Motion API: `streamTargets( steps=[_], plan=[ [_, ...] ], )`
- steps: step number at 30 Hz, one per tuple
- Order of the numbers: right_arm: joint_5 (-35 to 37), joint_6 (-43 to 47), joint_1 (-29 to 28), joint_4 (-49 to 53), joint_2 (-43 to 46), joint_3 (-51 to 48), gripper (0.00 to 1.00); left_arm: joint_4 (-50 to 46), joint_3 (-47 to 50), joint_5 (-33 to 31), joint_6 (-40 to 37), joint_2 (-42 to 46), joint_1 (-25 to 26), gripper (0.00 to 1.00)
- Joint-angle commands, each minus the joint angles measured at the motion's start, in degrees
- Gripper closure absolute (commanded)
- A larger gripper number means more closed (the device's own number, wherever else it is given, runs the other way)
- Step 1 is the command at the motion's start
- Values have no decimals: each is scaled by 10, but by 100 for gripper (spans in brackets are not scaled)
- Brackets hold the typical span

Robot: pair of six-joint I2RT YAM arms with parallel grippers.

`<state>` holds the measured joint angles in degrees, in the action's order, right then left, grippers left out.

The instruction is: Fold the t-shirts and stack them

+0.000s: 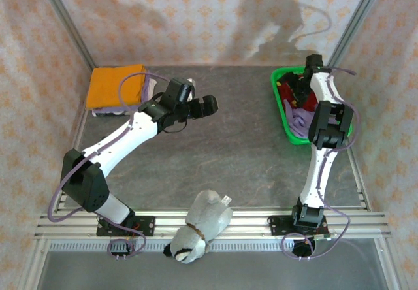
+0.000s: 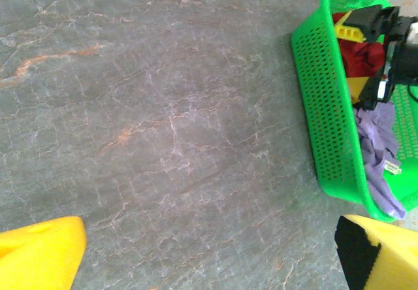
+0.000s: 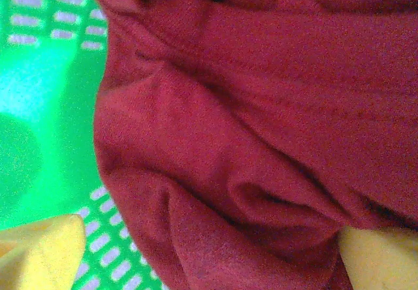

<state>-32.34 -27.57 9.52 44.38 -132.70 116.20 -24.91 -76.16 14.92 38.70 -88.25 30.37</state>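
My right gripper lifts off the fold of the dark red t-shirt next, then draws back toward my base to grab the lavender t-shirt.
A folded orange t-shirt [image 1: 116,87] lies at the table's back left, with a lavender cloth edge [image 1: 149,86] showing beside and under it. In the green basket [image 1: 282,107] lie a crumpled dark red t-shirt [image 1: 309,100] and a lavender-purple t-shirt [image 1: 302,121]. My right gripper [image 1: 302,89] reaches down into the basket. It is open, and its yellow fingertips [image 3: 39,254] straddle a fold of the dark red t-shirt [image 3: 261,127]. My left gripper [image 1: 201,106] hovers open over bare table [image 2: 163,120], nothing between its fingers [image 2: 39,251].
A grey-and-white plush toy [image 1: 201,228] lies on the front rail between the arm bases. From the left wrist, the green basket [image 2: 326,107] sits at the right with the red shirt [image 2: 362,58] and lavender shirt [image 2: 379,162] inside. Patterned walls enclose the table.
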Motion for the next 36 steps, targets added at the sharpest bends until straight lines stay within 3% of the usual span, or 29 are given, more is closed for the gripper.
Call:
streamTargets(
  steps=[1, 5, 7, 16, 24, 29, 36],
  plan=[
    [6, 8, 10, 37, -18, 37, 1, -11, 6, -5, 6, 1, 6, 1],
    [-8, 17, 9, 75, -9, 68, 0, -19, -14, -1, 5, -12, 11, 1],
    [20, 29, 9, 106, 23, 65, 0, -31, -27, -1, -3, -14, 16, 1],
    [139, 112, 6, 205, 210, -108, 3, -32, -38, -3, -10, -26, 53, 1],
    [177, 154, 1, 223, 250, -197, 11, 2, -72, 11, 1, -91, 86, 1],
    [135, 136, 0, 147, 261, -251, 28, 3, -71, 16, -1, -92, 96, 1],
    [183, 135, -17, 168, 281, -236, 83, 28, -32, 10, 18, -69, 98, 5]
  ],
)
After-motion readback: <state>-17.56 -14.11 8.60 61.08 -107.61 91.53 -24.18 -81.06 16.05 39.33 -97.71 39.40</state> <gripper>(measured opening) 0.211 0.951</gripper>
